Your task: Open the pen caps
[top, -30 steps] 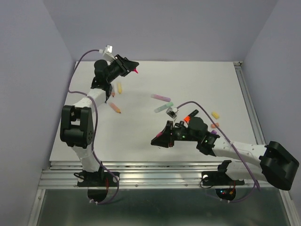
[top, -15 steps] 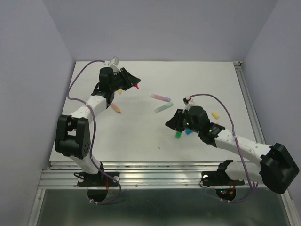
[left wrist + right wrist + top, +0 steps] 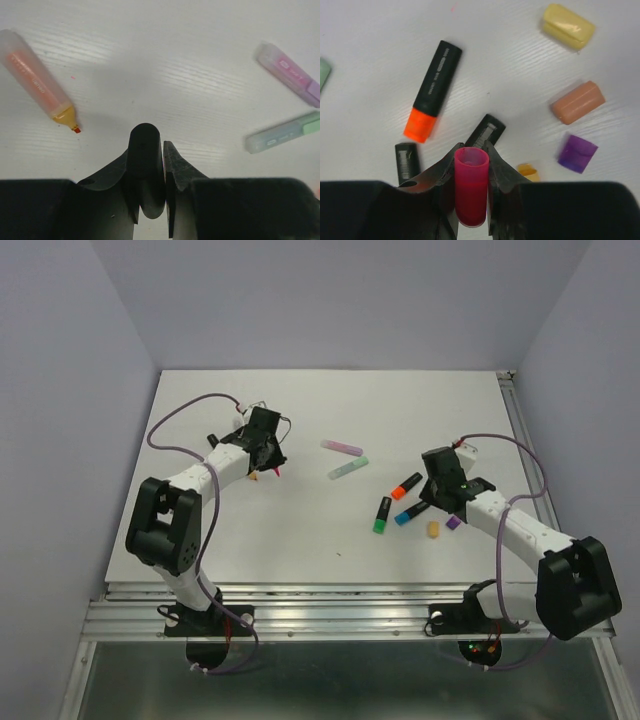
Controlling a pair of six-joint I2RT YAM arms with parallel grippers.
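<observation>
I will move my right gripper toward the yellow and peach caps next, and then let go of the pink cap beside them.
My left gripper is shut on a black pen barrel, low over the table; a red tip shows under it in the top view. An uncapped pastel orange pen lies just left of it. My right gripper is shut on a pink cap, open end forward. Below it lie a black pen with an orange cap and two black barrels. Loose caps lie to its right: yellow, peach, purple and a small orange one.
A pink-purple pen and a mint pen lie mid-table between the arms. A green-ended pen and a blue-ended pen lie left of the right gripper. A metal rail runs along the table's right edge.
The left arm came down from the back left to above the table beside the orange pen. The right arm swung right with the pink cap to above the pen cluster.
</observation>
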